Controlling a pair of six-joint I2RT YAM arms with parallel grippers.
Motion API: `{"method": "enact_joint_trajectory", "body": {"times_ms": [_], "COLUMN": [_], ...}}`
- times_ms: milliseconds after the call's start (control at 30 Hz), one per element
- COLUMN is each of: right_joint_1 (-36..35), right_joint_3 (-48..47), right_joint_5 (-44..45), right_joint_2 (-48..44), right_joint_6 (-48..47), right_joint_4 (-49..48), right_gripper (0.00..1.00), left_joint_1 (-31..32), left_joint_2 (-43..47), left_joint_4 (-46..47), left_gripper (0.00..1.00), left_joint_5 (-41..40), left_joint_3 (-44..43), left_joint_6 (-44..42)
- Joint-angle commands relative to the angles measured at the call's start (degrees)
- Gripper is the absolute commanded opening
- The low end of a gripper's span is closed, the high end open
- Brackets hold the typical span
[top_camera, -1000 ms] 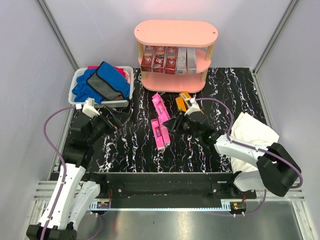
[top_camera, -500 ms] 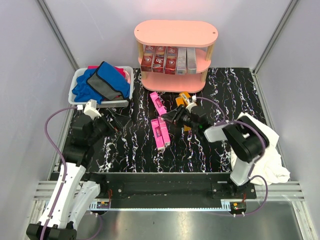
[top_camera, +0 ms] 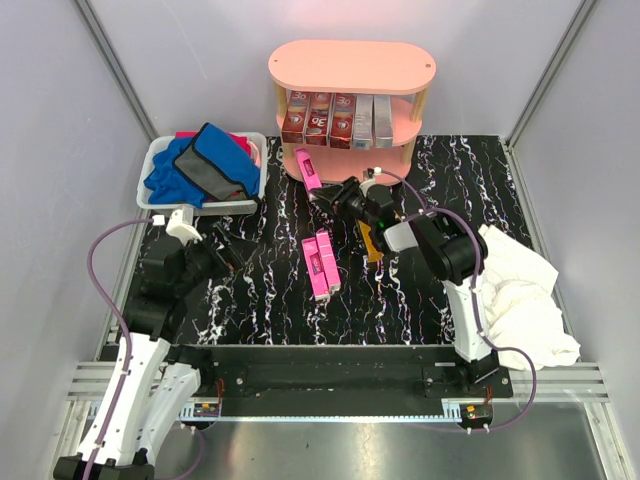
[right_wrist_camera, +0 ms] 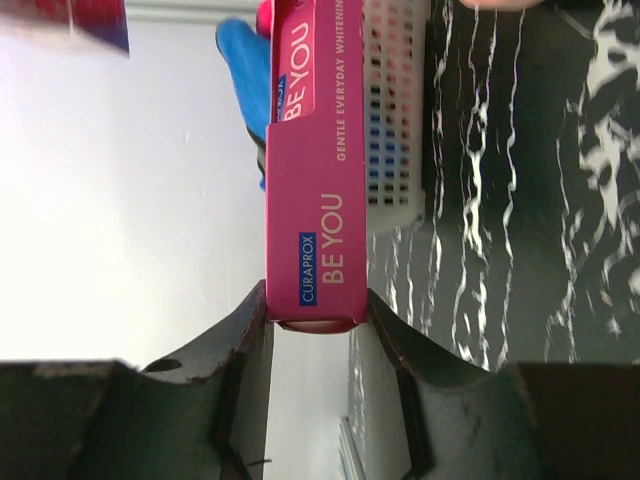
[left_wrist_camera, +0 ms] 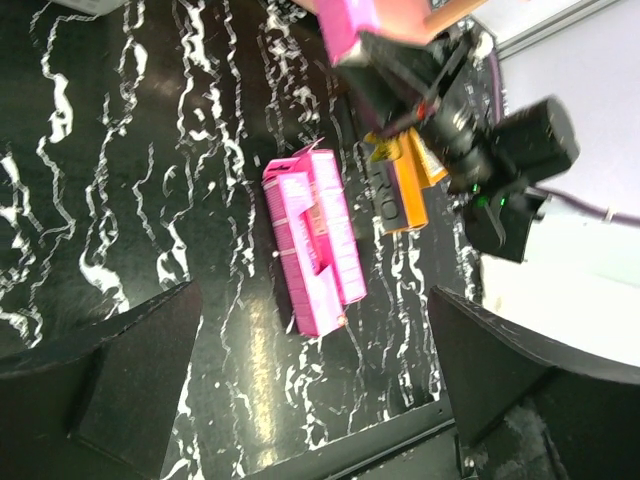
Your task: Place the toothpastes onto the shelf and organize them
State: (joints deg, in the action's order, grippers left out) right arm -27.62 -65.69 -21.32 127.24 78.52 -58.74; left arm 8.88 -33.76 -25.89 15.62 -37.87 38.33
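I should move the bright pink toothpaste (top_camera: 304, 163) outward and down with my right gripper, onto the shelf's bottom level under the dark red toothpastes, and let go of it there, since that level has room.
My right gripper (top_camera: 323, 190) is shut on a bright pink toothpaste (top_camera: 304, 163), held in the air at the front left of the shelf's (top_camera: 350, 65) bottom tier. In the right wrist view the pink toothpaste (right_wrist_camera: 315, 150) stands clamped at its end between the fingers of the right gripper (right_wrist_camera: 317, 310). Dark red and silver toothpastes (top_camera: 335, 118) stand on the middle tier. Two pink toothpastes (top_camera: 320, 265) lie side by side mid-table, and an orange one (top_camera: 371, 240) lies half under the right arm. My left gripper (top_camera: 226, 250) hovers open to their left; its wrist view shows the pink pair (left_wrist_camera: 312, 240) ahead of the left gripper (left_wrist_camera: 310, 385).
A white bin (top_camera: 158, 155) holding blue and grey cloths (top_camera: 205, 165) stands at the far left, beside the shelf. A crumpled white cloth (top_camera: 520, 295) lies at the right. The right arm reaches across the table's middle.
The right arm has swung away from me and to the left, carrying the pink toothpaste from the table's middle up to the shelf's left side. The left arm barely shifted.
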Motion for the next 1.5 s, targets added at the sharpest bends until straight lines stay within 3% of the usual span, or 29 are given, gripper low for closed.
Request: {"method": "enact_joint_trajectory", "body": {"times_ms": [0,667,833,900,1033,1233,1467], "right_joint_1": [0.3,0.0,0.0,0.0,0.0,0.0,0.0], "right_joint_3": [-7.8,-30.4,-32.0,-31.8,-30.5,-26.2,-16.9], "right_joint_5": [4.5,16.2,15.2,14.0,12.3,10.4,7.7], "right_joint_2": [3.6,16.5,17.7,17.5,16.5,14.4,9.4], "right_joint_6": [3.2,8.8,8.7,8.1,6.3,5.1,2.9], "right_joint_4": [0.1,19.7,23.7,24.3,25.6,25.3,20.6], "right_gripper": [0.16,0.19,0.39,0.57,0.77,0.92,0.96], "left_joint_1": [-0.3,-0.3,-0.3,-0.3,-0.3,-0.2,-0.3], "left_joint_2": [1.4,2.9,3.7,3.9,4.1,5.5,5.4], "left_joint_4": [-0.9,-2.1,-1.7,-1.4,-1.3,-1.3,-0.3], "left_gripper": [0.99,0.99,0.99,0.99,0.99,0.99,0.99], "left_joint_5": [-2.0,-1.9,-1.4,-1.2,-0.7,-0.1,1.0], "left_joint_3": [-0.2,0.1,1.1,1.6,2.3,3.1,4.9], "left_joint_6": [-2.6,-1.9,-0.6,-0.4,-0.3,0.2,1.0]}}
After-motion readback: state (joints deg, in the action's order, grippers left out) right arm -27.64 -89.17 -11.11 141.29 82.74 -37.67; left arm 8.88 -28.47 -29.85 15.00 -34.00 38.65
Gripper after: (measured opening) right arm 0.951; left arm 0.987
